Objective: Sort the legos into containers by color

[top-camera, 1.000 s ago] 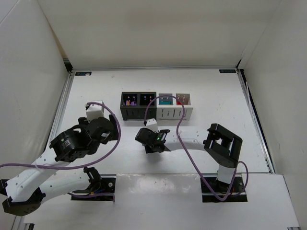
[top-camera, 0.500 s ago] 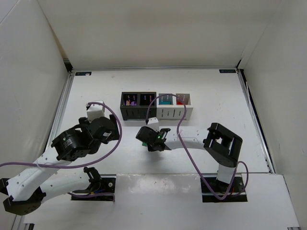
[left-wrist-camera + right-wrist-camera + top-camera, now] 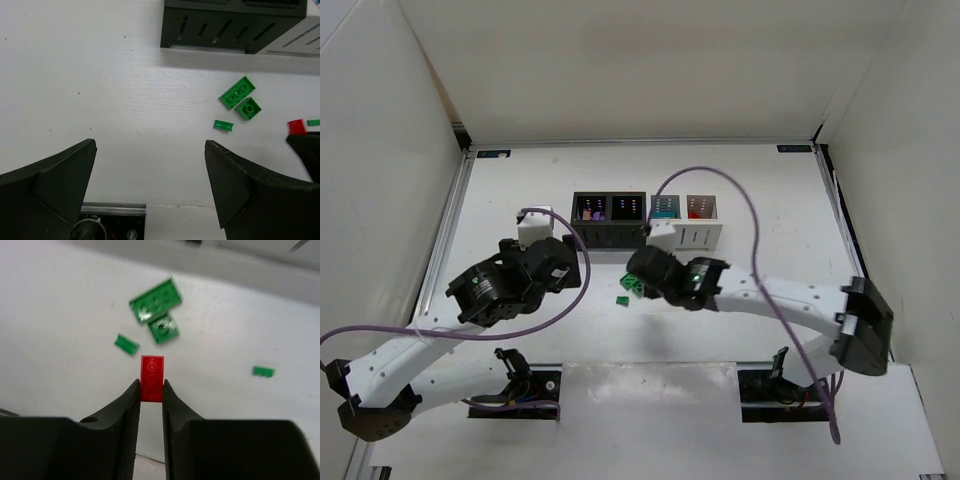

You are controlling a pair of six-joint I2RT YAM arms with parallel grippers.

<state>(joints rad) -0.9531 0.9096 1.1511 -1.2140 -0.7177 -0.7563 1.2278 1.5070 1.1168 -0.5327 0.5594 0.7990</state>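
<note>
Next, my right gripper will raise the red lego outward and to the right in the top view, over the end white bin, where red legos show.
My right gripper (image 3: 151, 387) is shut on a small red lego (image 3: 151, 378), held a little above the table; it also shows in the left wrist view (image 3: 642, 268). Just beyond it lie green legos: a flat plate (image 3: 155, 301), a small square one (image 3: 163, 328) and two tiny pieces (image 3: 126, 344) (image 3: 263, 371). In the top view the green legos (image 3: 631, 285) lie in front of the containers (image 3: 608, 238), two black bins on the left and two white (image 3: 685, 236) on the right. My left gripper (image 3: 150, 165) is open and empty, left of the green legos (image 3: 236, 92).
The joined bins hold coloured bricks seen through their open tops. The black bin front (image 3: 235, 30) shows at the top of the left wrist view. White enclosure walls surround the table. A purple cable (image 3: 750, 220) arcs over the right arm.
The right arm has stretched out and its gripper has lifted off toward the bins, uncovering green legos on the table. The left gripper has moved a little right and toward the bins.
</note>
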